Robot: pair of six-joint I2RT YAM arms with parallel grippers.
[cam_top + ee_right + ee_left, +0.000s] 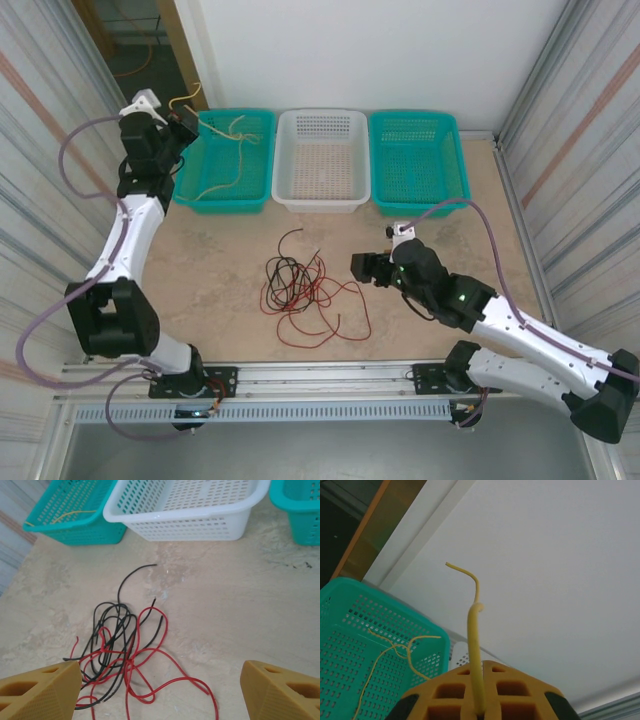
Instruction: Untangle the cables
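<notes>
I will lower my left gripper over the open inside of the teal basket [222,205] below and release the rest of the yellow cable, since the basket already holds the cable's trailing length.
A tangle of red cable [330,300] and black cable [283,270] lies on the table in front of the baskets. In the right wrist view the red cable [175,680] and black cable [117,625] are looped through each other. My right gripper [362,267] hovers just right of the tangle; its jaws [160,690] stand wide open with nothing between them. My left gripper [185,125] is raised over the left teal basket [222,205] and shut on a yellow cable [475,645]. The rest of the yellow cable [237,135] trails down into that basket.
A white basket [320,203] stands in the middle at the back and a second teal basket [420,203] to its right. Corrugated walls close in both sides. Bare table lies left and right of the tangle.
</notes>
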